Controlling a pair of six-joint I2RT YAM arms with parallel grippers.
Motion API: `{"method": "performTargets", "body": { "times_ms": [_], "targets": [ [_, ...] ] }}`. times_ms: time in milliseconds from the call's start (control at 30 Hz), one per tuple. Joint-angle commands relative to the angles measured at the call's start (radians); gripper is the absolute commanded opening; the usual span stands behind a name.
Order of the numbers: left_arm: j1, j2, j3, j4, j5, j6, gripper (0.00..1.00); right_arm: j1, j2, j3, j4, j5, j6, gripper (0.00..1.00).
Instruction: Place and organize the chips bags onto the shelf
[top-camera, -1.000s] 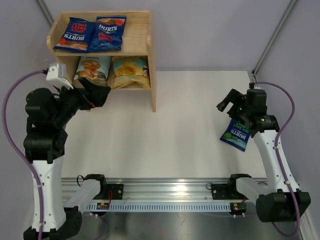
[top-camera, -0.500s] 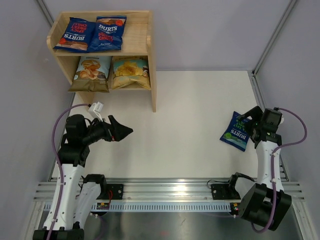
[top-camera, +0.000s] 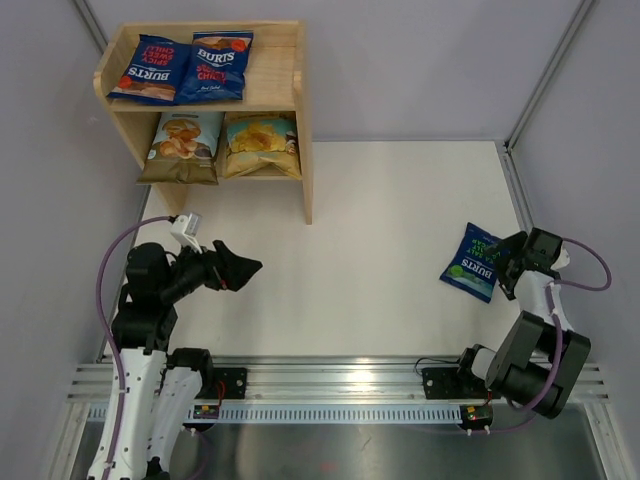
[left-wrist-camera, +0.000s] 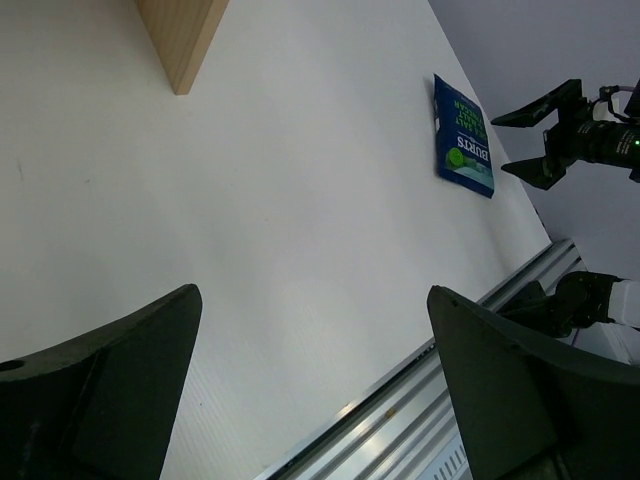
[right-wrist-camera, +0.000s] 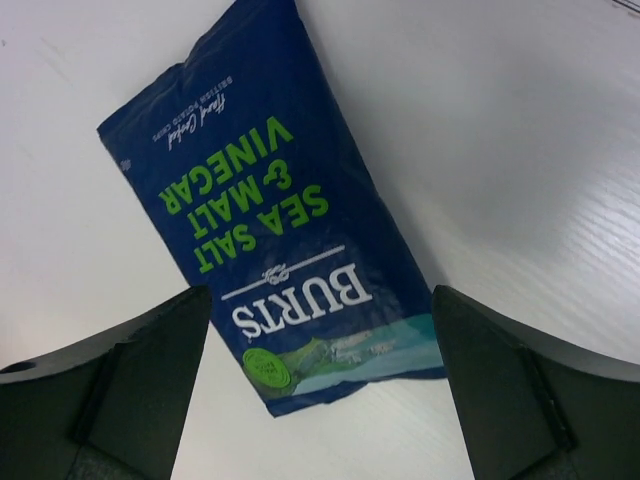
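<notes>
Next, the right gripper moves down, then pushes toward the shelf (top-camera: 300, 120) onto the flat bag's long edge that faces its open fingers.
The pine shelf (top-camera: 300, 120) stands at the back left. Two dark-blue Burts bags with red lettering (top-camera: 150, 68) (top-camera: 218, 65) lie on its top tier. The light-blue Cassava bag (top-camera: 183, 146) and the yellow chips bag (top-camera: 262, 143) sit on the lower tier. The dark-blue bag with green lettering (top-camera: 470, 262) (right-wrist-camera: 270, 220) lies flat on the table at the right; it also shows in the left wrist view (left-wrist-camera: 464, 137). My right gripper (top-camera: 507, 262) (right-wrist-camera: 320, 375) is open, just right of that bag. My left gripper (top-camera: 245, 268) (left-wrist-camera: 315, 385) is open and empty over the table's left side.
The white table (top-camera: 380, 210) has a metal rail (top-camera: 340, 385) along its near edge. Grey walls close in both sides. One side panel of the shelf (left-wrist-camera: 180, 40) shows in the left wrist view.
Both arms have drawn back and down toward their bases. My left gripper moved from the shelf's lower tier to the near left table. My right gripper dropped to beside the green-lettered bag.
</notes>
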Motion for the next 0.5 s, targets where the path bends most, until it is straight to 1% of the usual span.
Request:
{"method": "performTargets", "body": {
  "times_ms": [0, 100, 200, 333, 367, 433, 467],
  "targets": [
    [-0.012, -0.011, 0.001, 0.022, -0.042, 0.022, 0.99, -0.032, 0.108, 0.006, 0.118, -0.083, -0.021, 0.99],
    [-0.031, 0.001, 0.007, 0.016, -0.036, 0.028, 0.99, -0.041, 0.22, 0.037, 0.116, -0.148, -0.046, 1.0],
    [-0.046, -0.003, 0.006, 0.016, -0.033, 0.03, 0.99, -0.041, 0.275, 0.043, 0.132, -0.188, -0.066, 0.99],
    [-0.052, -0.008, 0.009, 0.016, -0.034, 0.031, 0.99, -0.041, 0.312, 0.041, 0.137, -0.269, -0.07, 0.9],
    [-0.052, -0.006, 0.009, 0.016, -0.034, 0.031, 0.99, -0.041, 0.311, 0.035, 0.146, -0.271, -0.069, 0.85],
    [-0.052, -0.005, 0.009, 0.015, -0.034, 0.031, 0.99, -0.041, 0.306, 0.009, 0.178, -0.327, -0.057, 0.8],
    [-0.052, -0.003, 0.009, 0.016, -0.034, 0.031, 0.99, -0.041, 0.312, 0.005, 0.186, -0.364, -0.055, 0.75]
  ]
}}
